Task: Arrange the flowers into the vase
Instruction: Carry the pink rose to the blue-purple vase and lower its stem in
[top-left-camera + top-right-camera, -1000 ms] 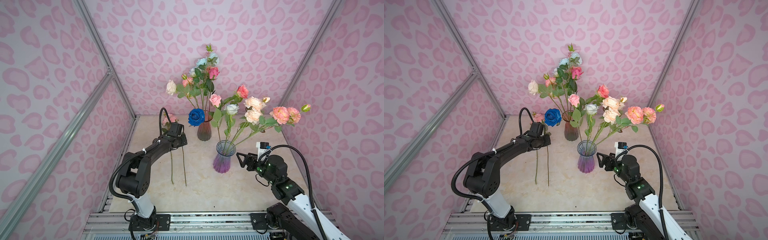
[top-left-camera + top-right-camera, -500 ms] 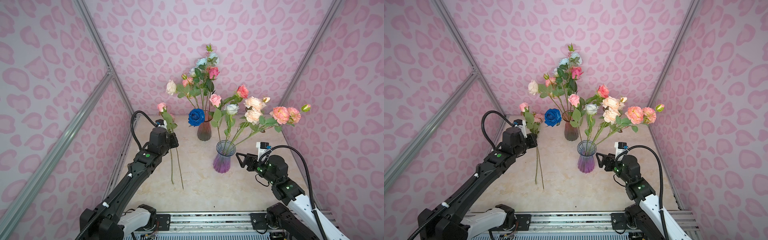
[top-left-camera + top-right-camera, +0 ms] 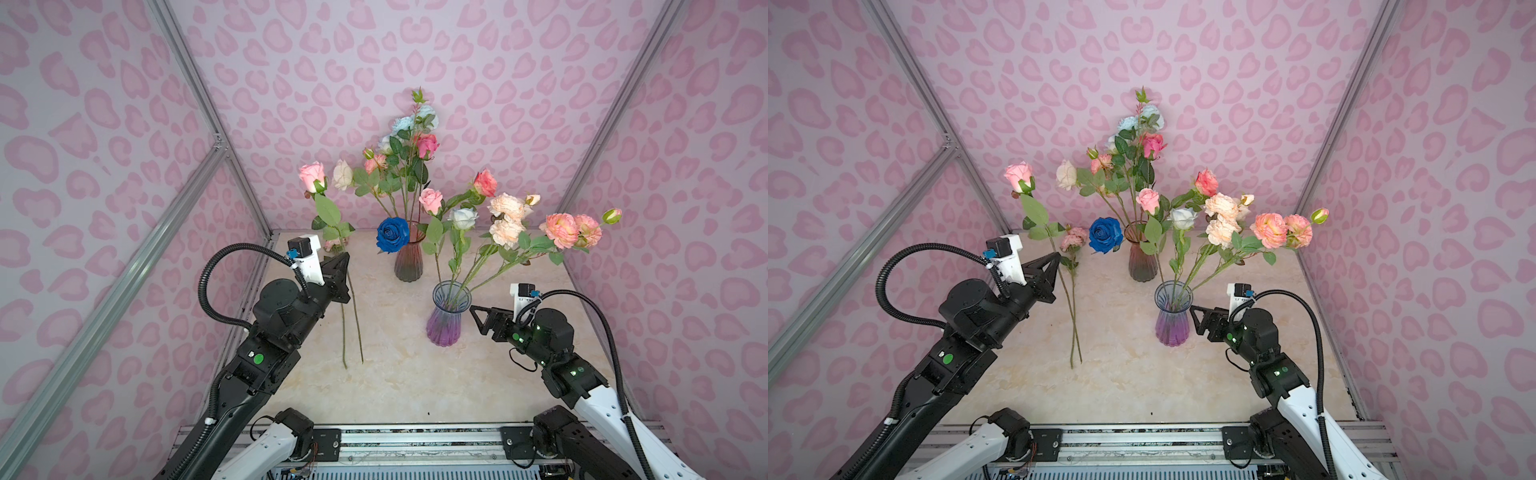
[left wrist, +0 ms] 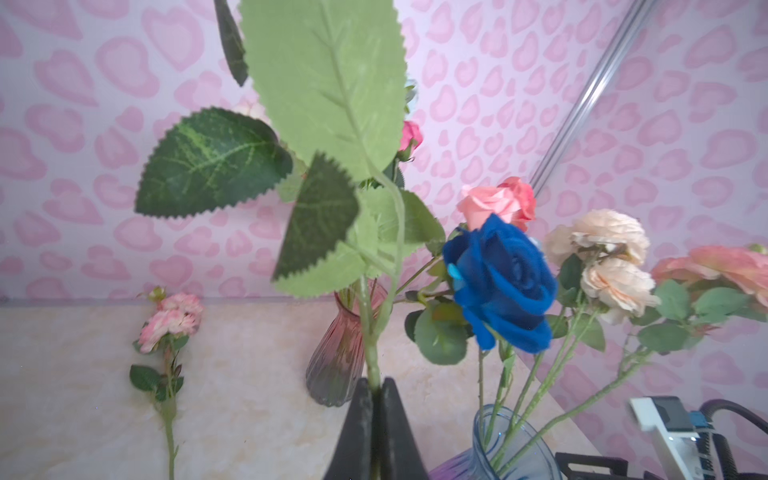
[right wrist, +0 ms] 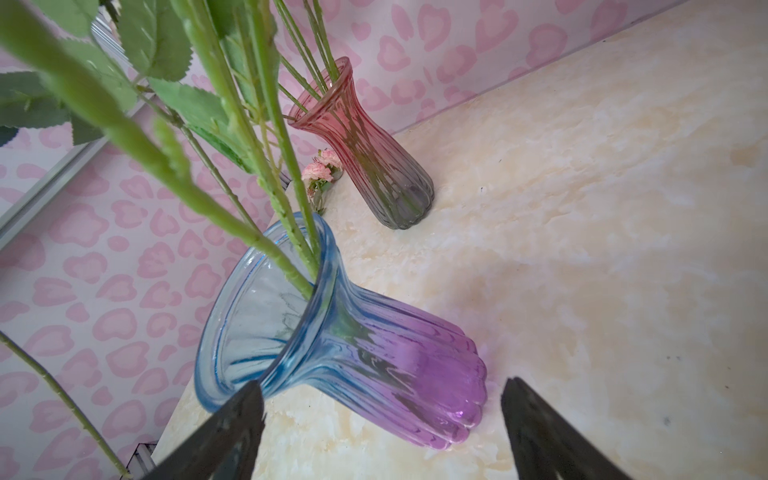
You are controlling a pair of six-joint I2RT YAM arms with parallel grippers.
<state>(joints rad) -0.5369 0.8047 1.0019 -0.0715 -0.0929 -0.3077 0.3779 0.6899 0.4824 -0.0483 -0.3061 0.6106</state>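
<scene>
The rose's stem end hangs below the blue-to-purple vase's rim, so my left gripper should go up, move over that vase's opening, go down and let go of the stem.
My left gripper is shut on the green stem of a pink rose. The rose stands upright left of the vases, its stem end low by the table. A blue-to-purple glass vase holds several peach, pink and white flowers. My right gripper is open just right of this vase, apart from the glass. Behind it, a red-grey vase carries the deep blue rose and several others.
A pink carnation lies on the marble table near the back left, its stem running toward the front. Pink patterned walls with metal posts close in on three sides. A rail crosses the front edge.
My left arm has drawn back and lifted the pink rose from lying on the table to upright. The right arm has stayed still and open.
</scene>
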